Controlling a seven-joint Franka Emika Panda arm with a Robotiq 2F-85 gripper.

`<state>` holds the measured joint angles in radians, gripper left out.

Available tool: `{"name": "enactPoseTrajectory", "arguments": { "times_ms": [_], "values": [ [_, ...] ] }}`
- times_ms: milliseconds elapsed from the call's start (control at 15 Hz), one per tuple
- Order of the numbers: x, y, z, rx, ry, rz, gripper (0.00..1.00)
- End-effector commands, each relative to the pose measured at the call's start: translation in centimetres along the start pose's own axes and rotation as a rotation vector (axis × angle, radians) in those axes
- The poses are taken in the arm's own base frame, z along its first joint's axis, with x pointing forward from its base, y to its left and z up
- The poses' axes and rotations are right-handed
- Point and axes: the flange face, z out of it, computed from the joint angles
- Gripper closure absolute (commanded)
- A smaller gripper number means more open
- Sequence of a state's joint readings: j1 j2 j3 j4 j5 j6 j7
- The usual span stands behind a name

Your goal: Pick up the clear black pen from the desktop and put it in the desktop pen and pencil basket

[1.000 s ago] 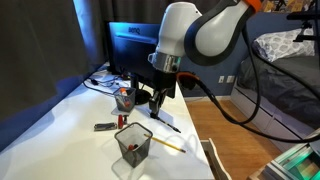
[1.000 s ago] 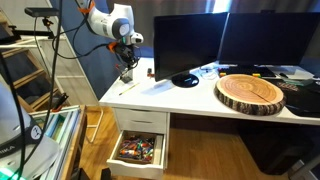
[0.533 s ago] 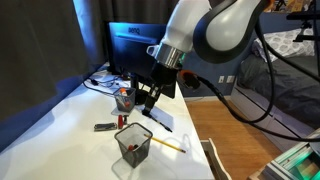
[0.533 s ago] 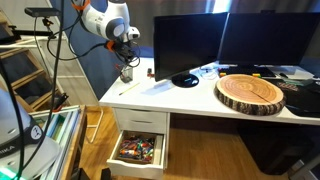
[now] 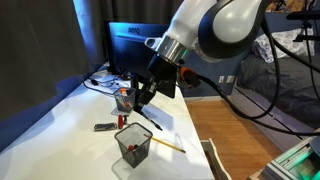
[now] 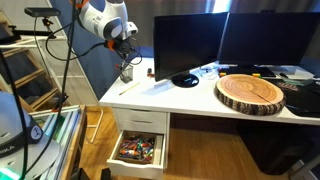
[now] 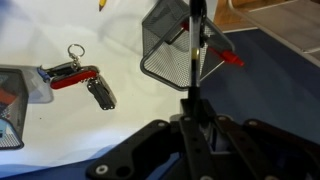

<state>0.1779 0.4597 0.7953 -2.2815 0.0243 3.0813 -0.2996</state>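
Observation:
My gripper moves down toward the pen basket's open top (image 5: 132, 136) (image 7: 177, 48) next and releases the thin black pen into it, since the basket stands below my gripper.
My gripper (image 5: 143, 97) is shut on the thin clear black pen (image 7: 196, 40) and holds it in the air. In the wrist view the pen runs straight out from the jaws (image 7: 190, 118), and its far end lies over the black wire-mesh pen basket (image 7: 178, 52). The basket stands near the front edge of the white desk in an exterior view (image 5: 133, 145), below and a little in front of the gripper. In an exterior view (image 6: 124, 62) the gripper hangs over the desk's far left corner.
A yellow pencil (image 5: 166, 143) lies right of the basket. A folding multitool (image 5: 105, 127) and a red keyed tool (image 7: 74, 72) lie to its left. A small cup with red things (image 5: 124, 98) stands behind it. Monitors (image 5: 130, 50) line the back; the desk edge (image 5: 195, 150) is close.
The gripper has risen off the desk with the pen in it and moved toward the mesh basket. The arm has swung and tilted over the same time.

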Motion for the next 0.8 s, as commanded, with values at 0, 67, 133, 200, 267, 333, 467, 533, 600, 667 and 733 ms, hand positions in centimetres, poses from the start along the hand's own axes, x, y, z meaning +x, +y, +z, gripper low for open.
{"name": "enactPoseTrajectory", "arguments": {
  "times_ms": [0,67,133,200,267,333,467,533,600,667,733],
  "values": [
    [0.0,0.1,0.3,0.057,0.07,-0.045,0.97],
    [0.0,0.3,0.5,0.067,0.082,-0.056,0.97],
    [-0.1,0.4,0.6,0.073,0.096,-0.068,0.97],
    [-0.1,0.6,0.7,0.077,0.108,-0.079,0.97],
    [-0.2,0.6,0.9,0.085,0.121,-0.09,0.97],
    [-0.3,0.8,1.0,0.089,0.131,-0.101,0.97],
    [-0.4,0.8,1.2,0.102,0.145,-0.116,0.97],
    [-0.5,0.8,1.3,0.11,0.148,-0.122,0.97],
    [-0.6,0.7,1.3,0.114,0.143,-0.125,0.97],
    [-0.6,0.6,1.3,0.118,0.142,-0.131,0.97],
    [-0.6,0.6,1.3,0.122,0.142,-0.134,0.97]
  ]
}}
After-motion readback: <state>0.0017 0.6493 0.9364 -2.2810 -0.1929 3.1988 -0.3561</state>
